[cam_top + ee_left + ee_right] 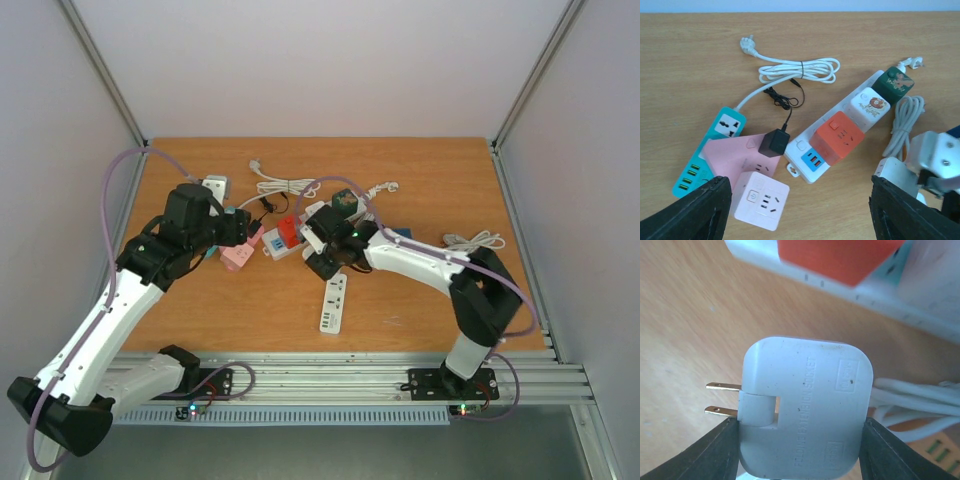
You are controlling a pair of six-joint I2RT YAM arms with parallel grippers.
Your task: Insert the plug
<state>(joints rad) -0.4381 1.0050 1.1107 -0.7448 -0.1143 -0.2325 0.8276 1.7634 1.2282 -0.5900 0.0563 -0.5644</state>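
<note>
The adapter's end [308, 253] [897, 175] is to the right of my left gripper in the top view, clear of the other gripper's fingers. I will tilt and reach across onto it next.
My right gripper [800, 440] is shut on a white folding plug adapter [807, 410]. It holds the adapter off the table, with its two brass prongs [722, 399] pointing left. In the top view the right gripper [320, 240] hovers next to the white power strip [840, 117], which carries an orange cube [839, 137], a white cube [870, 104] and a green cube [894, 82]. My left gripper [800, 195] is open and empty. It hangs above a pink cube socket [761, 200] and a pink flat strip [730, 155].
A black adapter [774, 143] with a thin black cord sits on the pink strip, beside a teal strip [715, 150]. A coiled white cable [800, 70] lies behind. A second white power strip [335, 303] lies alone nearer the front. Another cable coil [475, 241] lies at the right.
</note>
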